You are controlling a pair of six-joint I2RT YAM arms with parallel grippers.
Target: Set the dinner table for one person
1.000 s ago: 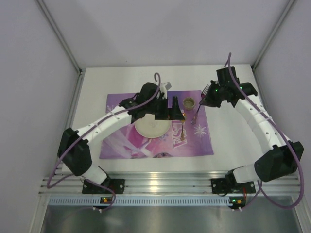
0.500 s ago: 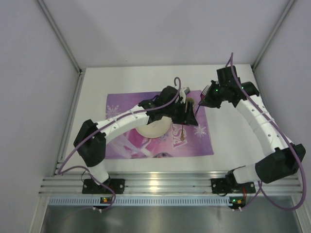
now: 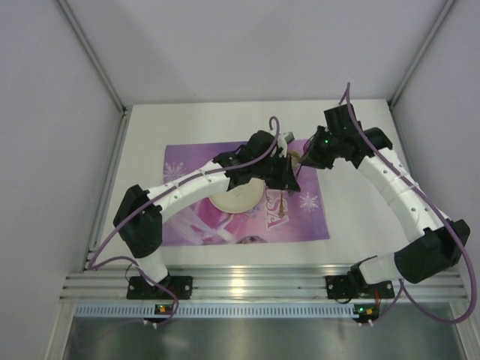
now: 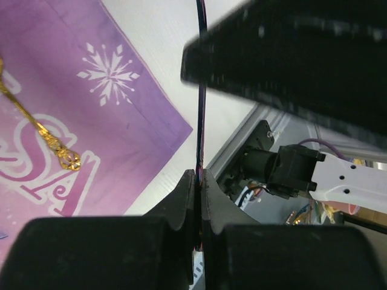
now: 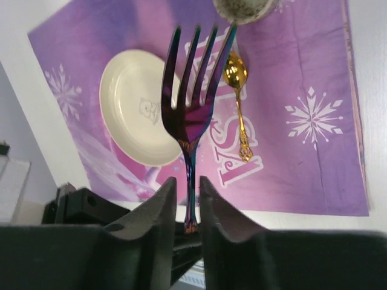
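The fork should go across the plate next and down onto the bare side of the placemat with my left gripper, since the spoon lies on the other side.
An iridescent purple fork (image 5: 188, 115) stands tines-up between the two grippers, above the purple placemat (image 3: 187, 217) on the white dinner table (image 3: 360, 217). My left gripper (image 4: 198, 175) is shut on the fork, which shows edge-on as a thin dark line (image 4: 200, 90). My right gripper (image 5: 187, 181) has its fingers on either side of the handle, with a narrow gap on each side. In the top view the left gripper (image 3: 289, 171) and right gripper (image 3: 306, 159) meet near the placemat's far right corner.
On the placemat lie a cream plate (image 3: 232, 201), a gold spoon (image 3: 279, 204) to its right and a small cup (image 3: 294, 157) behind the grippers. The ribbed aluminium rail (image 3: 240, 285) runs along the near edge. Grey walls close in the sides and back.
My left arm swung right from the plate to the fork and its jaws closed on it. The right gripper moved slightly left and its fingers loosened from the handle.
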